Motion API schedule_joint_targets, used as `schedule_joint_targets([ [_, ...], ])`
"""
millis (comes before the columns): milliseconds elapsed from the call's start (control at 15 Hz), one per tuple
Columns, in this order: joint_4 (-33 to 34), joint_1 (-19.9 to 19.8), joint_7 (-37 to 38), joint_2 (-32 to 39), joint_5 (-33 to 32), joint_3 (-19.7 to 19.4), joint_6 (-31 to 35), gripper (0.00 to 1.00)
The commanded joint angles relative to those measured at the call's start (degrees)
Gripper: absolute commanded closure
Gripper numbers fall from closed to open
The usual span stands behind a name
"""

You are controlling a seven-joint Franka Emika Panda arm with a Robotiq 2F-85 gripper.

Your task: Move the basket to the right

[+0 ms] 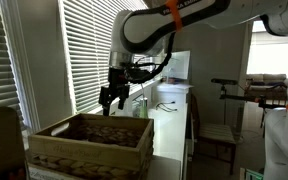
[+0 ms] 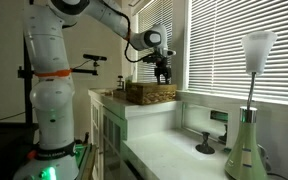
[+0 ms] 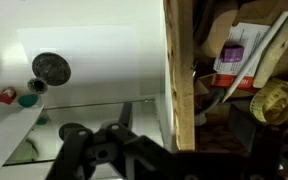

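My gripper is above the basket's wooden rim, and the rim is between my open fingers. I will next move down with a finger on either side of the basket's rim and close.
The basket [image 1: 92, 143] is a box-shaped tan wicker basket with a lighter wooden rim. It stands on a white counter in both exterior views, small and far off in one [image 2: 151, 93]. My gripper [image 1: 111, 98] hangs just above the basket's far edge by the window blinds; it shows in the exterior view too [image 2: 164, 74]. In the wrist view the gripper [image 3: 179, 135] is open and straddles the basket's wooden rim [image 3: 180, 70], one finger outside and one inside. It does not squeeze the rim. Several loose items lie inside.
The white counter [image 2: 174, 135] runs along the window blinds [image 1: 84, 50]. A pale green lamp with a white shade [image 2: 252, 100] stands at its near end. A white appliance [image 1: 174, 95] stands behind the basket. A round dark object [image 3: 51, 68] lies on the counter beside the basket.
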Motion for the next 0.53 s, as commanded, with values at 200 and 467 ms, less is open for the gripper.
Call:
schedule_joint_targets([
  [200, -2.09, 1.22, -0.37, 0.74, 1.45, 0.01, 2.19, 0.16],
  [467, -3.61, 1.47, -0.85, 0.62, 2.68, -0.19, 4.93, 0.28],
])
